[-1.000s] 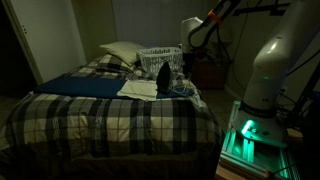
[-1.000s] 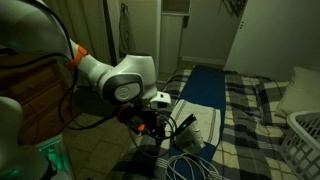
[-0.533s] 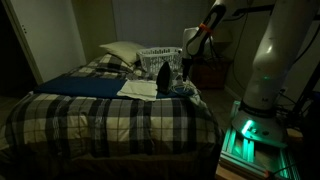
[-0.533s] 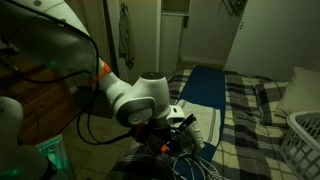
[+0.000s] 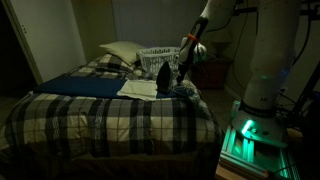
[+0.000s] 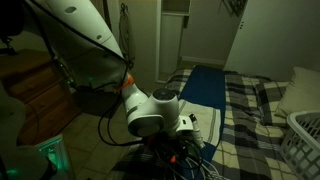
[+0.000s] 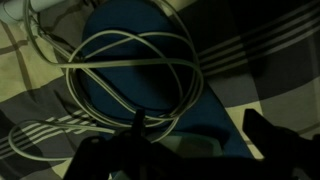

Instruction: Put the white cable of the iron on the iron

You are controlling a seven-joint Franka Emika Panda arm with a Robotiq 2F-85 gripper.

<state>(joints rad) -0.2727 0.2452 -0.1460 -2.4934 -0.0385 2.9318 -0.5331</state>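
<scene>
My gripper will next go down open onto the bend of the white cable's loops nearest the gripper's fingers, below my gripper, where several parts of the cable run together.
The white cable (image 7: 128,68) lies in loose loops on a dark blue pointed surface (image 7: 190,95) in the wrist view; I cannot tell if that surface is the iron. In an exterior view the dark iron (image 5: 163,70) stands upright on the plaid bed, with the cable (image 5: 183,90) bunched beside it near the bed's edge. My gripper (image 5: 187,60) hangs just above the cable, beside the iron. In the wrist view its two dark fingers (image 7: 196,126) stand apart with nothing between them, over the lower edge of the loops.
A white lattice laundry basket (image 5: 158,53) stands behind the iron and shows in the other view too (image 6: 305,140). A folded white cloth (image 5: 140,88) and a blue cloth (image 5: 85,85) lie on the bed, a pillow (image 5: 120,50) at the head. The robot base (image 5: 261,126) stands beside the bed.
My gripper has come down from high above the bed toward the cable beside the iron. The iron and cable have not moved.
</scene>
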